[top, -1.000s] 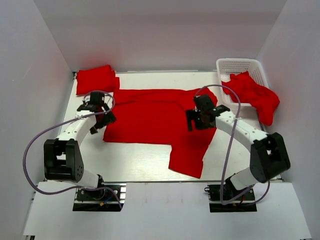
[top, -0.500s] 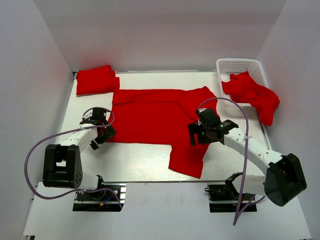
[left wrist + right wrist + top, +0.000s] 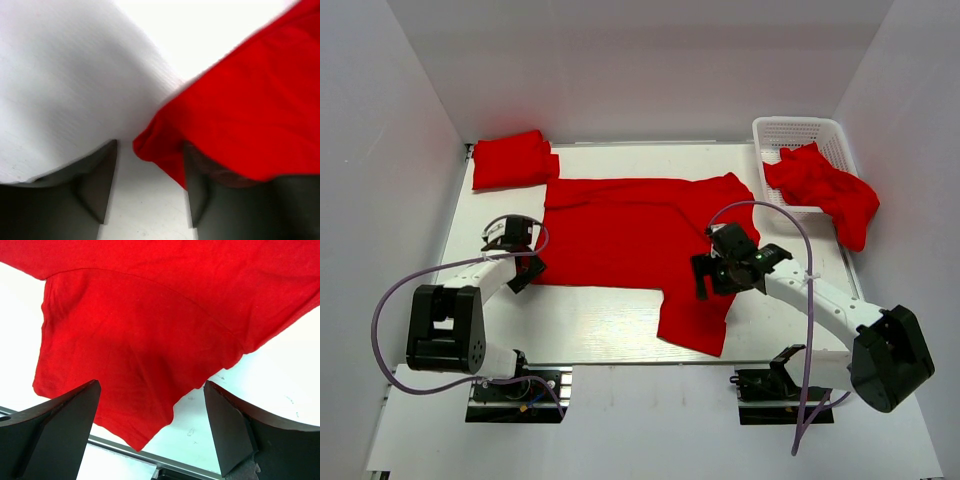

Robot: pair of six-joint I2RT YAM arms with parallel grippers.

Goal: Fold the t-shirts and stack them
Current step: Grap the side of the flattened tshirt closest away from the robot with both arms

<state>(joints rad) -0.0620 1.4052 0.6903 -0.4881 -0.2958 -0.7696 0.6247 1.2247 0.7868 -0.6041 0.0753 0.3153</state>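
Observation:
My right gripper should next move back toward the metal front edge of the table, and then it should go down to the sleeve's near hem (image 3: 699,347) (image 3: 121,432).
A red t-shirt (image 3: 620,235) lies spread flat mid-table, one sleeve (image 3: 695,315) reaching toward the near edge. My left gripper (image 3: 523,268) is at the shirt's near-left corner. In the left wrist view it (image 3: 147,200) is open, with the cloth corner (image 3: 155,150) between the fingers and beneath the right finger (image 3: 197,192). My right gripper (image 3: 710,275) hovers above the sleeve. In the right wrist view it (image 3: 150,432) is wide open and empty over the sleeve (image 3: 135,370). A folded red shirt (image 3: 513,160) lies at the back left.
A white basket (image 3: 798,130) at the back right holds crumpled red shirts (image 3: 825,185) that spill over its near rim. White walls enclose the table on three sides. The table's metal front edge (image 3: 125,452) lies just beyond the sleeve tip.
My left gripper has moved nearer, down the shirt's left edge to its near corner. My right gripper has moved nearer and lower over the sleeve. The shirt's left side has not moved.

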